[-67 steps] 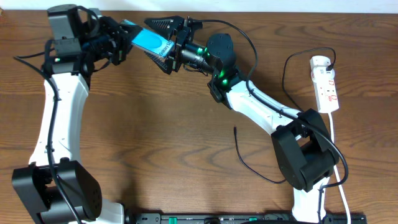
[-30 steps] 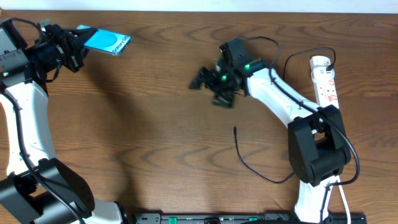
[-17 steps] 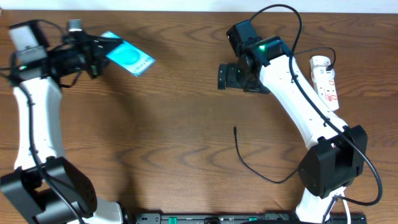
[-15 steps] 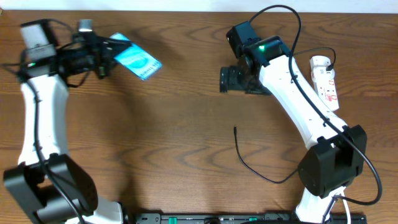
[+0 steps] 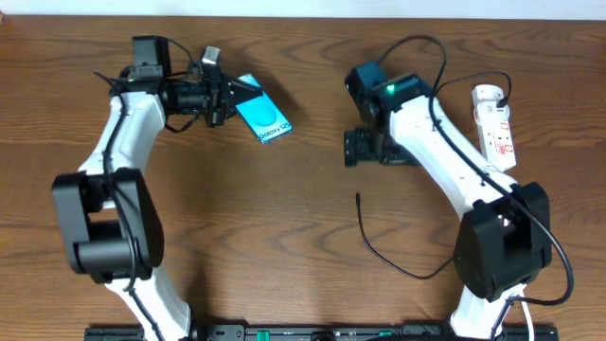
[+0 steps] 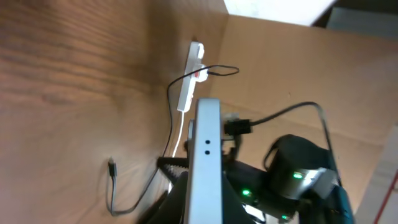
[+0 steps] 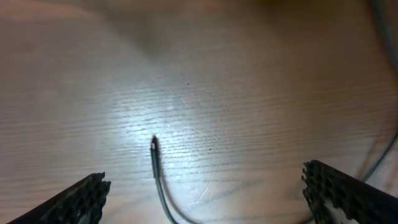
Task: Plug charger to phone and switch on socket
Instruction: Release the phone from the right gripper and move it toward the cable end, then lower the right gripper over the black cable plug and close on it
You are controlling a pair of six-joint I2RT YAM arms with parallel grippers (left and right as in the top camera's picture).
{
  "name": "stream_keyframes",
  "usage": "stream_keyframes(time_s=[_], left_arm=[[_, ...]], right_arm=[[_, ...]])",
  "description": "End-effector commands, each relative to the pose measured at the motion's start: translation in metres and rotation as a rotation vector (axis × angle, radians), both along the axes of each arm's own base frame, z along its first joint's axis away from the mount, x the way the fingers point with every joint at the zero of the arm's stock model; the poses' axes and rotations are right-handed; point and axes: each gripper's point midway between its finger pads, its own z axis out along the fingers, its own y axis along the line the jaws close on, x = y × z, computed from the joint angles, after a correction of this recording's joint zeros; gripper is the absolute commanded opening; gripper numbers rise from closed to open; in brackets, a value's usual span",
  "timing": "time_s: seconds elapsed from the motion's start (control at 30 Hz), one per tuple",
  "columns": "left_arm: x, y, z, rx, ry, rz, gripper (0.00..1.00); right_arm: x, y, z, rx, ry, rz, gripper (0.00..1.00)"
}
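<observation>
My right gripper's fingers are spread and farther from my base than the charger's connector tip (image 5: 358, 200) (image 7: 155, 155), which lies on the wood. My right gripper should come back next and lower its fingers around it.
My left gripper (image 5: 228, 98) is shut on one end of the phone (image 5: 264, 119), whose cyan screen faces up and slants toward the table's middle. In the left wrist view the phone (image 6: 205, 149) shows edge-on between the jaws. My right gripper (image 5: 364, 150) is wide open and empty, hovering just beyond the charger's loose connector tip (image 5: 358, 196). That tip (image 7: 153, 145) lies on the wood between the spread fingers (image 7: 211, 196). The charger cable (image 5: 398, 268) curves away toward the right arm's base. The white socket (image 5: 496, 128) lies at the far right with a black plug (image 5: 507, 96) in it.
The table is brown wood (image 5: 246, 227). The socket's white cord (image 5: 509, 218) runs down the right side past the right arm's base. A thicker black robot cable (image 5: 421, 47) loops above the right arm. The left wrist view also shows the socket (image 6: 191, 78) and the charger tip (image 6: 112, 167).
My right gripper moved away from the phone and swung right, then down over the charger tip. My left arm carried the phone far left, then back right toward the middle.
</observation>
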Motion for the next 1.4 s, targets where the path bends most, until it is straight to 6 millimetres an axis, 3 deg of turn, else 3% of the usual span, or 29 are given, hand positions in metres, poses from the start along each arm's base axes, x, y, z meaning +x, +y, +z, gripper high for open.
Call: stream_keyframes(time_s=[0.0,0.3,0.7,0.93,1.1,1.37], left_arm=[[-0.003,-0.003,0.017,-0.093,-0.071,-0.062,0.07],[-0.003,-0.003,0.019,-0.092,-0.111,-0.072,0.07],[-0.003,-0.004,0.019,-0.088,-0.143,-0.08,0.07],[-0.003,-0.004,0.019,-0.086,-0.147,-0.081,0.08],[-0.003,-0.003,0.019,-0.082,-0.157,-0.08,0.07],[-0.003,-0.003,0.019,-0.081,-0.157,-0.08,0.07]], right_arm=[[-0.015,0.006,-0.02,0.036,0.056,0.021,0.99],[-0.036,0.021,-0.051,0.143,0.125,0.02,0.99],[-0.054,0.043,-0.06,0.139,0.147,0.098,0.96],[-0.06,0.05,-0.079,0.118,0.183,0.09,0.95],[-0.061,0.049,-0.091,0.106,0.203,0.081,0.88],[-0.061,0.049,-0.094,0.102,0.207,0.068,0.72]])
